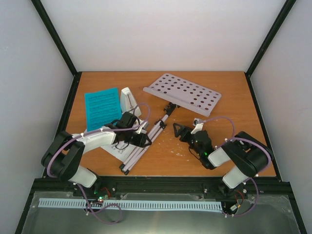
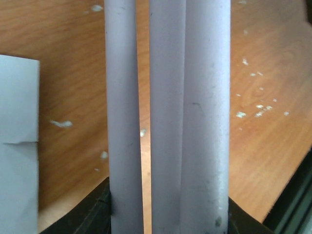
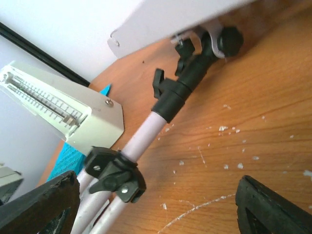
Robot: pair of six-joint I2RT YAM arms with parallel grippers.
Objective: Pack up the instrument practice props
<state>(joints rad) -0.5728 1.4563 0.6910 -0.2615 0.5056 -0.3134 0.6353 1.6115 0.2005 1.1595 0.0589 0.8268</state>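
The left gripper eases the music stand's folded legs outward toward the perforated tray (image 1: 187, 93) next and releases them, as they lie side by side between its fingers.
The lilac music stand lies flat on the table, with its perforated tray (image 1: 187, 93) at the back and its folded legs (image 1: 139, 151) pointing toward the near edge. My left gripper (image 1: 138, 140) is shut around the folded legs (image 2: 165, 112), with a jaw against each outer tube. My right gripper (image 1: 183, 131) is open and empty, low over bare wood just right of the stand's pole (image 3: 146, 131). The white metronome (image 1: 129, 101) stands left of the pole and also shows in the right wrist view (image 3: 63, 112). A blue sheet (image 1: 102, 107) lies at the left. A white sheet (image 1: 117, 150) lies under my left arm.
The wooden table (image 1: 229, 122) has black frame posts at its corners and a black rail along the near edge (image 1: 161, 185). The stand's black clamp (image 3: 114, 175) and tray joint (image 3: 195, 68) sit along the pole. White flecks dot the wood.
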